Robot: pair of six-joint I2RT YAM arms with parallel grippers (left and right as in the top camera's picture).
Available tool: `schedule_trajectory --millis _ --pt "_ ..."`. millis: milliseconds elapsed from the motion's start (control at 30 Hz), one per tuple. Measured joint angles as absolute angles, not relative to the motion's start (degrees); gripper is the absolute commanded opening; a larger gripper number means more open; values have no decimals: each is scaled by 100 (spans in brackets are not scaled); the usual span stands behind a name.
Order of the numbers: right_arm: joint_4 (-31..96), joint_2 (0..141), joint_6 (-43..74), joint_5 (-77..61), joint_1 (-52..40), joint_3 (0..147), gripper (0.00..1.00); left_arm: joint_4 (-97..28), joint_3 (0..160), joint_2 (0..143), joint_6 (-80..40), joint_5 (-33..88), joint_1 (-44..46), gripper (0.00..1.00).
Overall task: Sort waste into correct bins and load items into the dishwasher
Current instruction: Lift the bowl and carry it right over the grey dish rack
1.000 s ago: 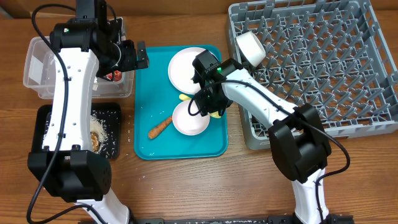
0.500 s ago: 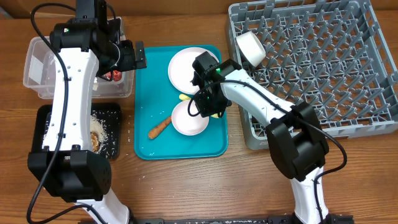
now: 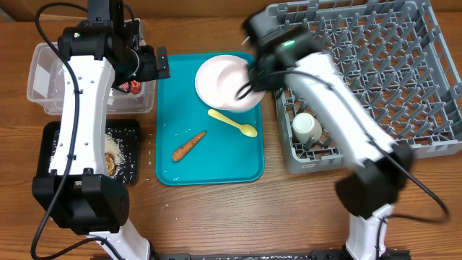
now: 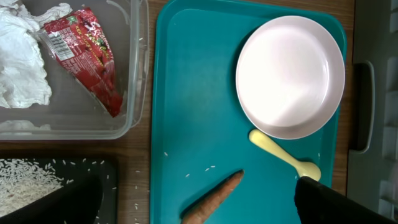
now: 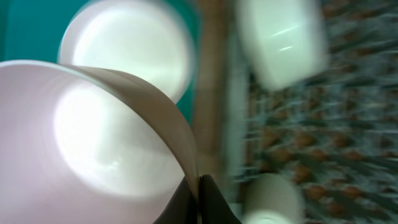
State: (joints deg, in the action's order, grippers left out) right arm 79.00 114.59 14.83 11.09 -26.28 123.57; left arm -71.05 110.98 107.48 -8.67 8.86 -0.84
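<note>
Next, my right gripper swings to the right in the overhead view. It then lowers the pale bowl among the grey rack's far wires and releases it, as those wires stand empty.
My right gripper (image 5: 199, 200) is shut on the rim of a pale bowl (image 5: 93, 143) and holds it up. In the overhead view this bowl (image 3: 237, 92) hangs over the round plate (image 3: 209, 72) on the teal tray, the right gripper (image 3: 253, 76) blurred. A yellow spoon (image 3: 232, 121) and an orange-brown food stick (image 3: 189, 145) lie on the tray. Another bowl (image 5: 283, 40) and a white cup (image 3: 307, 128) sit in the grey rack (image 3: 375, 72). My left gripper (image 4: 193, 202) stands open high up, over the right edge of the clear tub in the overhead view. The clear tub (image 4: 140, 74) holds a red wrapper (image 4: 87, 56) and white paper (image 4: 22, 62).
The teal tray (image 3: 173, 108) lies between the tub and the rack. A black tray (image 3: 54, 137) at the front left holds rice (image 3: 123, 148) and a brown lump. A few rice grains lie on the teal tray and on the wood beside it.
My right gripper shut on the bowl's rim and lifted it off the tray, back toward the plate and rack. That uncovered the spoon and the cup. The left arm stayed put.
</note>
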Motion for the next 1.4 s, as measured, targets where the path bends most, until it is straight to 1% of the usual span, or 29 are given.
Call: schedule_trajectory --millis 133,267,433,533,667,800,1167,1400 --pt "8016 10930 1887 2161 -2110 12477 4 -7072 11098 10748 -867 875 -84 100" --pt "7950 10881 2185 3142 -1691 12475 4 -6997 11098 10748 -867 873 -84 100" --pt "7146 11142 2375 4254 -1317 12427 4 -6895 11098 10748 -867 875 -84 100" --pt "6407 11402 2167 4694 -1155 12416 4 -6842 11093 10748 -867 873 -84 100" --pt "5741 11891 1671 5026 -1011 12416 4 -6746 11093 10748 -867 873 -84 100" --pt "5356 12383 1249 5299 -985 12407 4 -6722 11093 10748 -867 873 -84 100" --pt "5148 13082 895 6191 -989 12398 4 -6718 11093 10748 -867 873 -84 100" --pt "5157 13242 897 6311 -1061 12398 4 -6683 11093 10748 -869 873 -84 100"
